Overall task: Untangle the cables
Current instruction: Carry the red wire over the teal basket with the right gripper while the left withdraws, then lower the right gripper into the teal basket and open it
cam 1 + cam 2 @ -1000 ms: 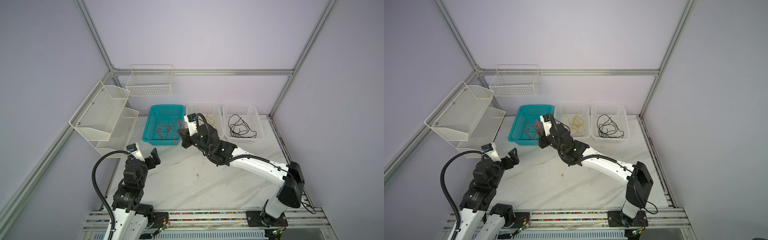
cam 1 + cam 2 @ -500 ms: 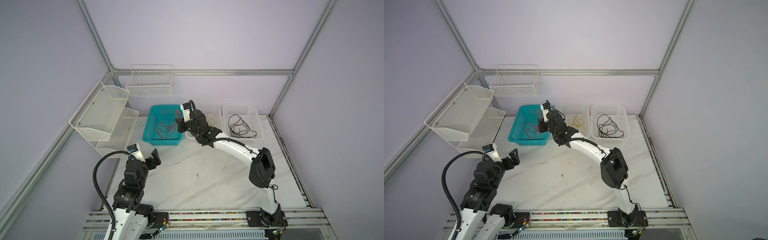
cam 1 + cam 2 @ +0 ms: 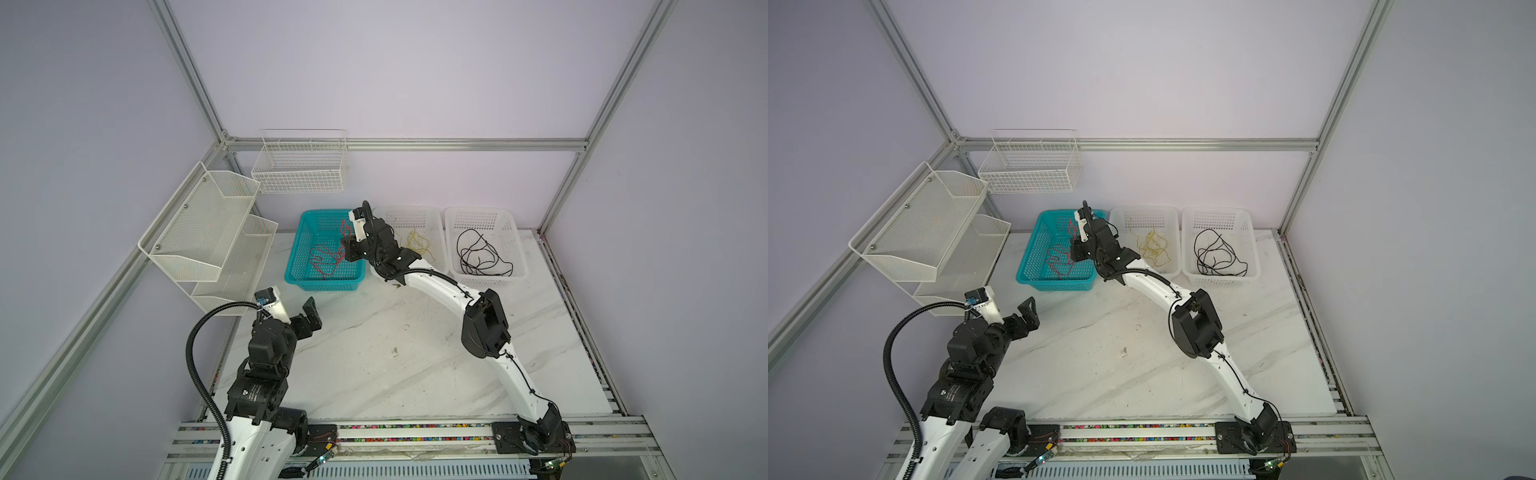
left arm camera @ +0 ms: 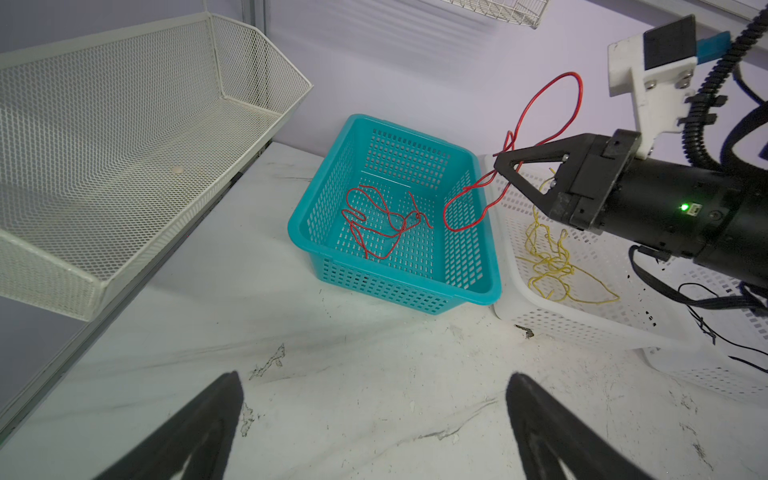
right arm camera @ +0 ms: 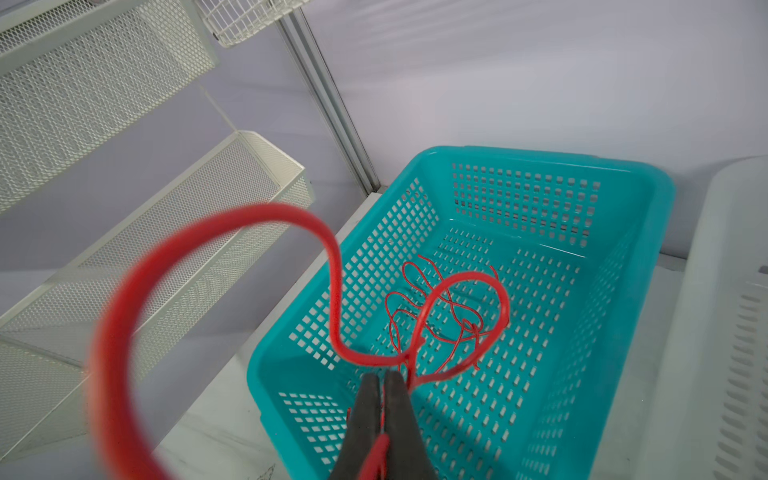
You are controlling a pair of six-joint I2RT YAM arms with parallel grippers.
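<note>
The right gripper lowers the thin red cable toward the teal basket's bottom next and releases, since that bottom lies below it and already holds a red tangle (image 4: 388,216).
My right gripper (image 5: 382,376) is shut on a thin red cable (image 5: 270,211), which loops up and hangs over the teal basket (image 5: 540,153). In a top view this gripper (image 3: 344,248) hovers above the basket's right side. A second red tangle (image 4: 388,216) lies on the basket floor. A yellow cable (image 3: 415,245) lies in the middle white basket (image 3: 436,216). A black cable (image 3: 478,253) lies in the right white basket (image 3: 519,245). My left gripper (image 4: 374,386) stands open and empty over the marble table, near the front left (image 3: 313,316).
A two-tier white mesh shelf (image 3: 208,224) hangs on the left wall. A white wire basket (image 3: 301,166) hangs on the back wall. The three baskets line the table's (image 3: 395,353) back edge. The right arm's elbow (image 3: 484,328) sits mid-table.
The right arm has stretched backward and carried the held red cable from in front of the teal basket to above it. The left arm has stayed put.
</note>
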